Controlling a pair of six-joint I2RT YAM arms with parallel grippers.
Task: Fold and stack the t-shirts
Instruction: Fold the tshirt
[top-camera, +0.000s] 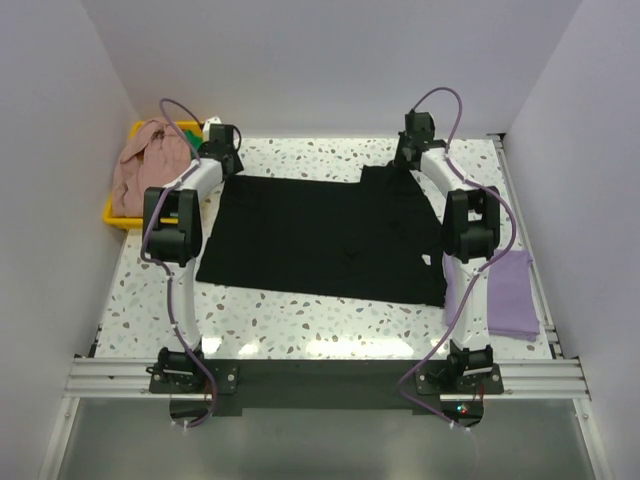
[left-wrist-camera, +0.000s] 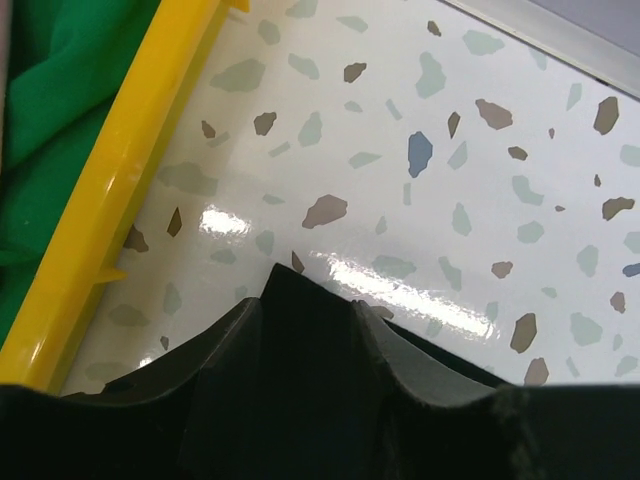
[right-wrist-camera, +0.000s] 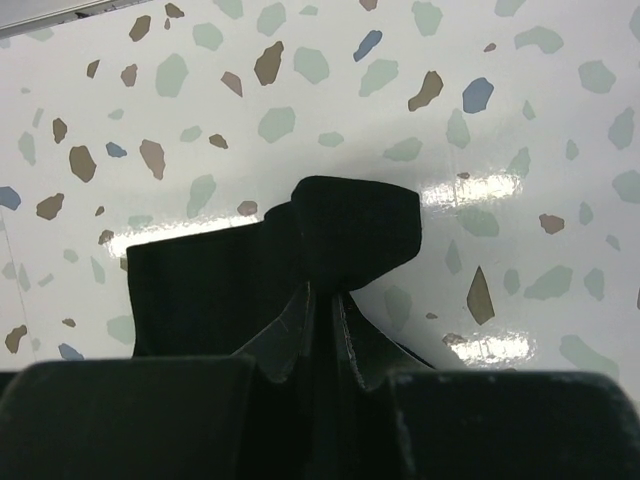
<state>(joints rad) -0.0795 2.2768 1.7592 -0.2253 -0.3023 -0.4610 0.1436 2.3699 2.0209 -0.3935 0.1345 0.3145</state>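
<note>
The black t-shirt's far corner (top-camera: 234, 179) (left-wrist-camera: 303, 308) by the bin lies loose between my left gripper's open fingers, just below the gripper. They lower slightly and close next.
The black t-shirt (top-camera: 320, 235) lies spread flat across the middle of the table. My left gripper (top-camera: 222, 158) is at its far left corner. In the left wrist view the left gripper (left-wrist-camera: 305, 302) stands open, and the shirt's corner (left-wrist-camera: 290, 330) lies loose between the fingers. My right gripper (top-camera: 408, 158) is at the far right corner. In its wrist view the right gripper (right-wrist-camera: 325, 300) is shut on a bunched fold of the black t-shirt (right-wrist-camera: 350, 230). A folded lavender-purple t-shirt (top-camera: 508, 290) lies at the right. A dusty pink t-shirt (top-camera: 150, 165) and a green t-shirt (left-wrist-camera: 60, 90) are in the bin.
The yellow plastic bin (top-camera: 118, 218) stands at the far left, its rim (left-wrist-camera: 120, 170) close beside my left gripper. White walls close in the table on three sides. A metal rail (top-camera: 520, 220) runs along the right edge.
</note>
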